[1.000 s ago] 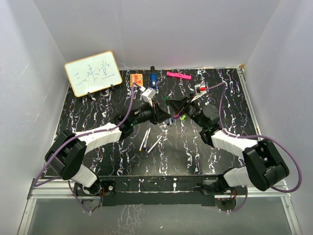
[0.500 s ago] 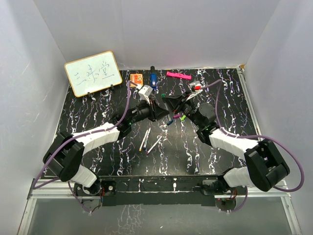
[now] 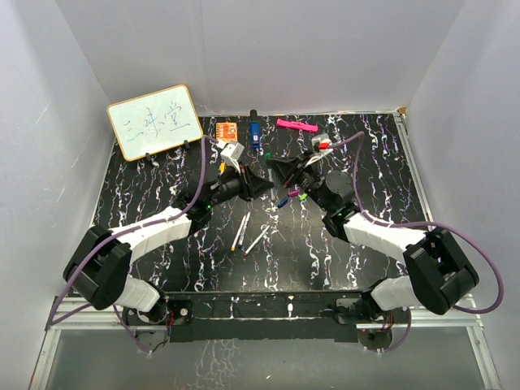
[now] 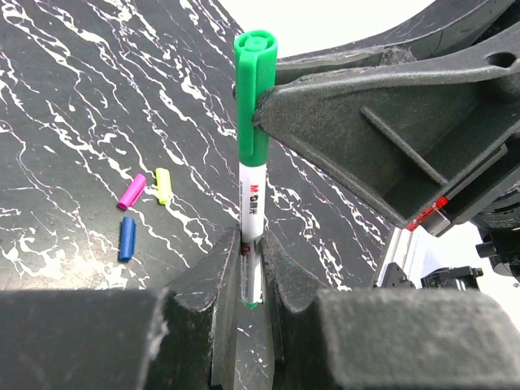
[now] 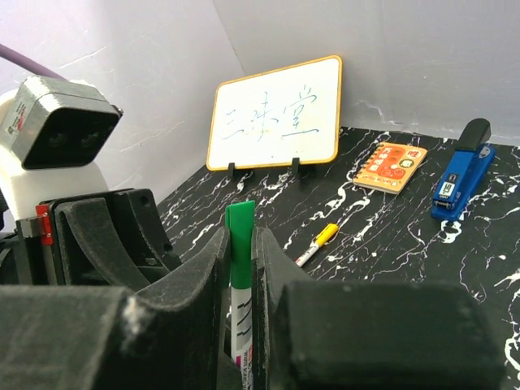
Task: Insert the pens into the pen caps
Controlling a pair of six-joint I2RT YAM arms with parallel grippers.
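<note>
I will next swing my left gripper down to its left in the top view and release the capped pen on the tabletop beside the yellow-capped pen.
My left gripper (image 4: 253,260) is shut on the white barrel of a pen (image 4: 252,203) that stands upright. A green cap (image 4: 253,89) sits on the pen's top end. My right gripper (image 5: 240,244) is shut on this green cap (image 5: 240,223), with the barrel (image 5: 241,325) below it. In the top view the left gripper (image 3: 258,184) and right gripper (image 3: 280,169) meet above the table's middle. Purple (image 4: 132,191), yellow (image 4: 163,185) and blue (image 4: 127,238) caps lie loose on the table. Loose pens (image 3: 241,231) lie nearer the arms; one has a yellow end (image 5: 317,241).
A whiteboard (image 3: 154,122) stands at the back left. An orange booklet (image 3: 227,130), a blue stapler-like object (image 3: 254,132) and a pink marker (image 3: 296,126) lie along the back. White walls close in the black marbled table (image 3: 162,187).
Both grippers have stayed together and shifted a little to the left and toward the back. The loose pens and caps have not moved.
</note>
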